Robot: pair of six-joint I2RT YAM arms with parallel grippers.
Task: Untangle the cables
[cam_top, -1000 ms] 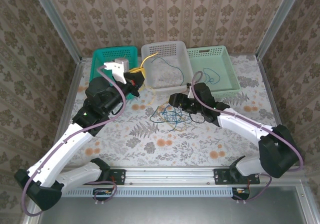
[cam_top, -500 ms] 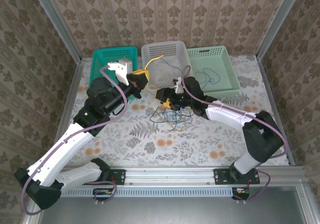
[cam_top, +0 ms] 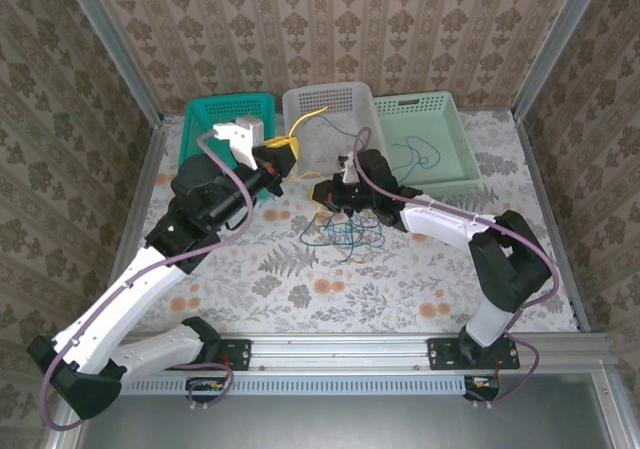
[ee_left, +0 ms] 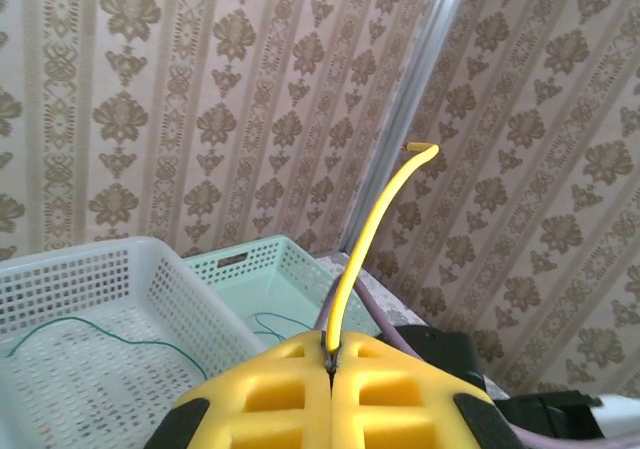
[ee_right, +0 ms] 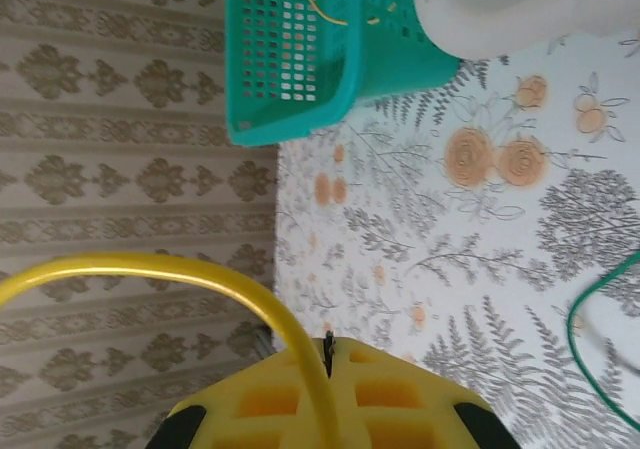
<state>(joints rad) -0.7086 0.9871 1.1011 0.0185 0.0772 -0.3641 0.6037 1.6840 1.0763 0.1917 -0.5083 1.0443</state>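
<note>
The yellow cable still curves loosely between the robot's grippers, so the right gripper will pull back over the fern-printed tabletop [cam_top: 284,249] beside the tangle and let go of the cable.
My left gripper [cam_top: 283,155] hangs over the gap between the teal and white baskets. It is shut on a yellow cable [ee_left: 372,237], which rises from the seam of its jaws [ee_left: 330,354] to a bent free end. My right gripper [cam_top: 322,191] is just below and right of it, above the table, and it too is shut [ee_right: 328,344]. A yellow cable [ee_right: 200,272] arcs in from the left and runs down along this gripper's seam. A tangle of blue, green and yellow cables [cam_top: 345,231] lies on the table below the right gripper.
Three baskets line the back: teal [cam_top: 215,104], white [cam_top: 368,119] and light green [cam_top: 455,119]. A thin green cable [ee_left: 90,337] lies in the white one and a blue cable [cam_top: 418,152] in the light green one. The walls stand close behind.
My right arm has swung left from beside the light green basket to the yellow cable below my left gripper, and its jaws have shut. The left gripper has barely moved.
</note>
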